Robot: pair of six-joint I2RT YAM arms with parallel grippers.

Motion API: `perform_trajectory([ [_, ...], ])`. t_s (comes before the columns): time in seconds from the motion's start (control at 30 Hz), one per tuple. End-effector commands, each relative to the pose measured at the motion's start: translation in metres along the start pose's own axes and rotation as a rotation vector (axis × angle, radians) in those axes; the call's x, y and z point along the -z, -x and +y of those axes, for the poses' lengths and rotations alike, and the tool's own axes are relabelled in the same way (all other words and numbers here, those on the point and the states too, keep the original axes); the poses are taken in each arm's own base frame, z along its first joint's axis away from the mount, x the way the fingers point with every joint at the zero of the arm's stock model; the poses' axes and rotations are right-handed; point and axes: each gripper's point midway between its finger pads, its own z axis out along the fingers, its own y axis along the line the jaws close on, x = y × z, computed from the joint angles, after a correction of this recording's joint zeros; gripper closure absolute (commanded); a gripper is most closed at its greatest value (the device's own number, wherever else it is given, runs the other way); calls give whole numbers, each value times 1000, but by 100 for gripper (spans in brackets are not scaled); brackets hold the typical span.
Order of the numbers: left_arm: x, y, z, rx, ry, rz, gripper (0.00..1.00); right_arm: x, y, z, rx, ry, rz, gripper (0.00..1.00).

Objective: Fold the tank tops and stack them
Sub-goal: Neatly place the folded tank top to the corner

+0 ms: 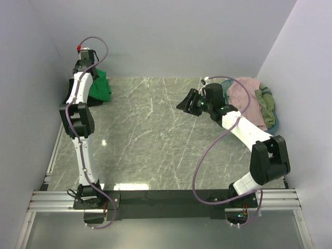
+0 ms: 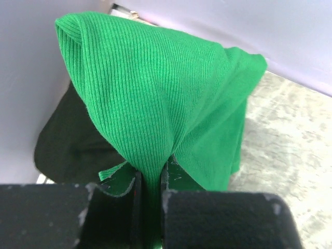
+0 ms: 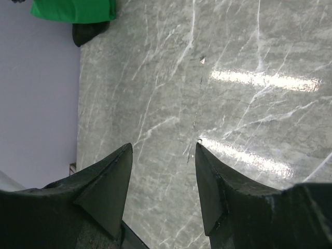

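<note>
The green tank top hangs over marble past the black tank top, so my left gripper will raise it sideways, then let it drop onto the black one.
My left gripper (image 2: 150,174) is shut on the bright green tank top (image 2: 166,98), pinching a fold of it between its jaws at the table's far left corner (image 1: 98,83). A black tank top (image 2: 72,145) lies under the green one against the left wall; it also shows in the top view (image 1: 71,97). My right gripper (image 3: 163,150) is open and empty, hovering above the bare table right of centre (image 1: 188,101). A dusty pink tank top (image 1: 244,93) and an olive one (image 1: 265,106) lie heaped on a teal cloth at the far right.
The teal oval basket (image 1: 276,122) sits against the right wall. White walls close the table on the left, back and right. The grey marble table (image 1: 150,140) lies between the arms. The green top (image 3: 72,9) and black top (image 3: 88,31) show far off in the right wrist view.
</note>
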Motion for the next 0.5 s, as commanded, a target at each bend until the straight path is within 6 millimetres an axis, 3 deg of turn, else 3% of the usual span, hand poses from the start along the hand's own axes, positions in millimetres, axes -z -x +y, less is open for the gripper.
perform_trajectory([
  [0.0,27,52,-8,60,-120,-113,100,3,8,11,52,30,-36,41],
  [0.27,53,73,-20,89,-253,-154,100,8,12,17,62,42,-48,42],
  [0.33,68,87,-17,103,-260,-191,100,7,11,17,63,44,-46,42],
  [0.47,73,98,-2,160,-259,-209,100,6,11,17,62,49,-42,42],
])
